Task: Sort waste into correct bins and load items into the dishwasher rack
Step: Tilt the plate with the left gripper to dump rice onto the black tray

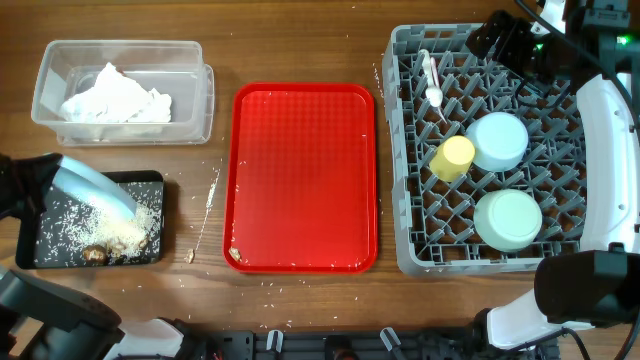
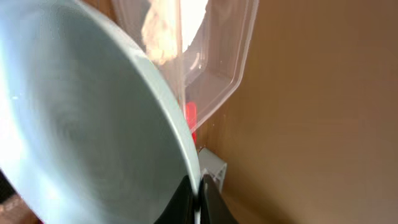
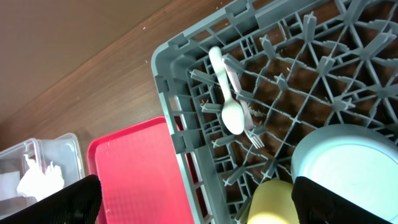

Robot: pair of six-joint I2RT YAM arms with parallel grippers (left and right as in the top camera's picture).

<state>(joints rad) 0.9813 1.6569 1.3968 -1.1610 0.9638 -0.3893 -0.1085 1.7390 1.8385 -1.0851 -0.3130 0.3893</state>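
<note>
I will move my left gripper to the right in the overhead view next, lower the plate [image 1: 95, 188] flat and release it on the red serving tray [image 1: 299, 198]. The middle of the tray is clear.
My left gripper [image 1: 55, 175] is shut on the rim of the light blue plate [image 1: 95, 188] and holds it tilted over the black tray [image 1: 30, 258]. Rice crumbs and brown food scraps [image 1: 112, 243] lie on that tray. In the left wrist view the plate [image 2: 81, 124] fills the left side, with my jaws [image 2: 198, 200] pinching its edge. The clear box [image 1: 203, 100] holds white napkins [image 1: 115, 97]. The grey rack [image 1: 400, 150] holds the white spoon [image 1: 431, 80], the yellow cup [image 1: 452, 158] and two upturned bowls [image 1: 499, 140] [image 1: 508, 220]. My right gripper [image 1: 505, 40] is open and empty above the rack's far edge [image 3: 199, 205]. No red wrapper is in view.
The red serving tray [image 1: 304, 180] lies between the black tray and the rack, with a few crumbs at its front left corner. Scattered crumbs lie on the wooden table beside it. A white fork [image 3: 245, 118] lies next to the spoon [image 3: 229, 106] in the rack.
</note>
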